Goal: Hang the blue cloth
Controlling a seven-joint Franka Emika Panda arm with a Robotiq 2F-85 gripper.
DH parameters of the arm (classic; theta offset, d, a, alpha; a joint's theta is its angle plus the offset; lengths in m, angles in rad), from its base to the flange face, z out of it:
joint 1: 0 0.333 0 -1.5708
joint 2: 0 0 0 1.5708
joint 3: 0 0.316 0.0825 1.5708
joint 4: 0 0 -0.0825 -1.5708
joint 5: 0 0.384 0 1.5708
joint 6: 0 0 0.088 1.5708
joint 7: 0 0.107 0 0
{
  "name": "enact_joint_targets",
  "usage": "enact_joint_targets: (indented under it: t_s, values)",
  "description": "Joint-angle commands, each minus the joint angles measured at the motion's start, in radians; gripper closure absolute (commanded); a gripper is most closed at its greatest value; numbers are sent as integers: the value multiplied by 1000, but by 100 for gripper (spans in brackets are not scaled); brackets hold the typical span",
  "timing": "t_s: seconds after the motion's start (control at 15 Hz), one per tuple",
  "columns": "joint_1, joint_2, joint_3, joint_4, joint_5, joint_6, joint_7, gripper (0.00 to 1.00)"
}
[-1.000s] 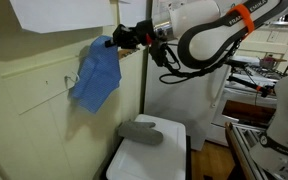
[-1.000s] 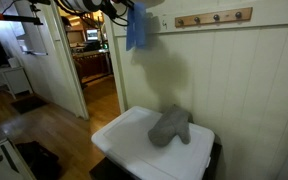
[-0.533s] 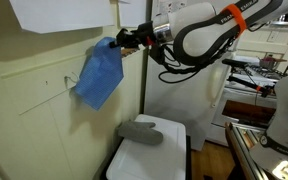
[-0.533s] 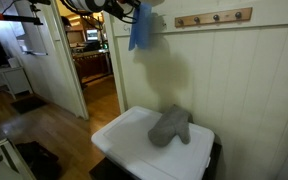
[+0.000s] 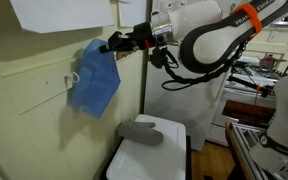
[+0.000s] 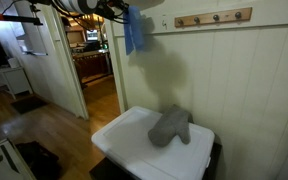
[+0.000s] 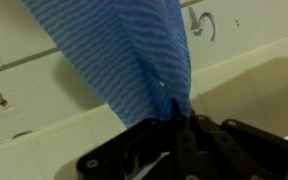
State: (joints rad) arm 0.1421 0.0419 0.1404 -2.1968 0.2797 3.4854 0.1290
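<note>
The gripper moves along the wall toward the empty white hook next, on the side away from the wooden bar, and releases the cloth beside it.
The blue cloth [image 5: 95,80] hangs limp from my gripper [image 5: 108,46], which is shut on its top corner, high up next to the pale panelled wall. It also shows in an exterior view [image 6: 133,32] and fills the upper part of the wrist view [image 7: 124,55], pinched between the black fingers [image 7: 181,118]. A wooden hook rail [image 6: 213,17] sits on the wall, apart from the cloth. Metal hooks [image 7: 202,24] show on the wall close behind the cloth.
A grey mitt [image 5: 139,131] lies on a white box top [image 5: 164,160]; both also show in an exterior view, the mitt [image 6: 169,127] on the box [image 6: 119,138]. A doorway [image 6: 92,60] opens beside the wall. My own base and shelving [image 5: 269,110] stand near.
My gripper has barely moved the cloth along the wall, and the cloth still hangs much as before below the grip.
</note>
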Motion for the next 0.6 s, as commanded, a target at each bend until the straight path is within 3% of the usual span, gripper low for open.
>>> enact_joint_targets:
  t_s: [0.0,0.53]
  values:
    - [-4,34,-14,29,-11,-4,-67,100]
    - [47,5,-104,7,218,1,-409,100]
